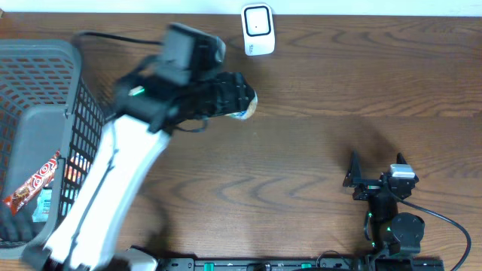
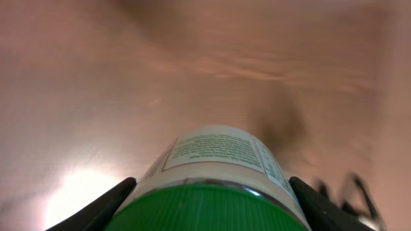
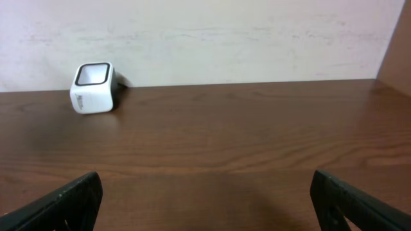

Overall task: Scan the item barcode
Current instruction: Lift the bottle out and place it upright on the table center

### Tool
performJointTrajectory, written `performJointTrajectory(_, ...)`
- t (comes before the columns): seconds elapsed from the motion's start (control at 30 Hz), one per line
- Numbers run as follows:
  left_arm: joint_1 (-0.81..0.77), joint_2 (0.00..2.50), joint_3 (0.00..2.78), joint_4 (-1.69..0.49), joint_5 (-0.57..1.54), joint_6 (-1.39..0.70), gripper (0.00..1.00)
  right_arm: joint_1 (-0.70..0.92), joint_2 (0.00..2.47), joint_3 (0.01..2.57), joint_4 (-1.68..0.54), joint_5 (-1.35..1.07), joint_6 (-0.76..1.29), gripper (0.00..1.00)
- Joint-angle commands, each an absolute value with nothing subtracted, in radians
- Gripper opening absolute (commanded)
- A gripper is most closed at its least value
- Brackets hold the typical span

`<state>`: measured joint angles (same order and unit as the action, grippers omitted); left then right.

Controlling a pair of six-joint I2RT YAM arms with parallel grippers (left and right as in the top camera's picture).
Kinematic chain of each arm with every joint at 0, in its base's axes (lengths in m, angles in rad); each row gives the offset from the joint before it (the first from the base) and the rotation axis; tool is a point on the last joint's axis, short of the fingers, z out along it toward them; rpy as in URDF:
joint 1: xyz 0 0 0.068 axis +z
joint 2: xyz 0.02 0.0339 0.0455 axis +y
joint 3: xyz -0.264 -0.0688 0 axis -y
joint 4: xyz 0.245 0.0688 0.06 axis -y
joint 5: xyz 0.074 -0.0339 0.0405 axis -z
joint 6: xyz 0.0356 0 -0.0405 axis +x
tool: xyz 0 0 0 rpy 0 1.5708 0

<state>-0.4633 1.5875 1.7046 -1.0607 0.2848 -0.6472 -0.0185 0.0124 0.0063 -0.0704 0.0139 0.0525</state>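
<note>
I should next move my left gripper down and to its right in the overhead view, lower the white jar onto the bare tabletop there and let go of it.
My left gripper [image 1: 239, 96] is shut on a white jar with a green lid [image 2: 215, 176], held above the table just below the white barcode scanner [image 1: 257, 29]. In the left wrist view both fingers press the jar's sides, and its printed label faces up; no barcode shows. From overhead only the jar's end [image 1: 247, 111] shows past the fingers. The scanner [image 3: 94, 88] stands at the far left by the wall in the right wrist view. My right gripper [image 1: 376, 165] rests at the front right, open, with nothing between its fingers [image 3: 64, 202].
A grey mesh basket [image 1: 79, 128] stands at the left edge, holding a red snack wrapper [image 1: 34, 183] and other packets. A black cable loops out from the left arm over the basket's back corner. The wall lies just behind the scanner.
</note>
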Motion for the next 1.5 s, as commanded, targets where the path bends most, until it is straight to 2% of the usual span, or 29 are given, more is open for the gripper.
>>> performJointTrajectory(0.0, -0.507, 1.684, 1.705, -1.081, 0.083, -1.06, 0.64, -0.025, 0.007, 0.006, -0.075, 0.006, 0.066, 0.99)
performJointTrajectory(0.17, -0.569, 1.838, 1.705, -1.081, -0.015, -1.478, 0.64, -0.025, 0.007, 0.006, -0.075, 0.006, 0.066, 0.99)
performJointTrajectory(0.3, -0.613, 1.947, 1.705, -1.08, -0.057, -1.736, 0.64, -0.025, 0.007, 0.006, -0.075, 0.006, 0.066, 0.99)
performJointTrajectory(0.73, -0.725, 2.186, 1.705, -1.06, -0.052, -2.029, 0.64, -0.025, 0.007, 0.006, -0.075, 0.006, 0.066, 0.99)
performJointTrajectory(0.87, -0.756, 2.189, 1.706, -0.966, -0.054, -2.033, 0.63, -0.025, 0.007, 0.006, -0.075, 0.006, 0.066, 0.99)
performJointTrajectory(0.9, -0.762, 2.189, 1.706, -0.941, -0.055, -2.033, 0.66, -0.025, 0.007, 0.006, -0.075, 0.006, 0.066, 0.99)
performJointTrajectory(0.97, -0.772, 2.189, 1.706, -0.906, -0.053, -2.033, 0.88, -0.025, 0.007, 0.006, -0.075, 0.006, 0.066, 0.99)
performJointTrajectory(1.03, -0.777, 2.18, 1.71, -0.917, -0.054, -2.005, 0.98, -0.025, 0.007, 0.006, -0.075, 0.006, 0.066, 0.99)
performJointTrajectory(1.3, -0.776, 2.012, 1.717, -1.1, -0.201, -1.837, 1.0, -0.025, 0.007, 0.006, -0.075, 0.006, 0.066, 0.99)
performJointTrajectory(1.47, -0.736, 1.751, 1.732, -1.068, -0.399, -1.438, 1.0, -0.025, 0.007, 0.006, -0.075, 0.006, 0.066, 0.99)
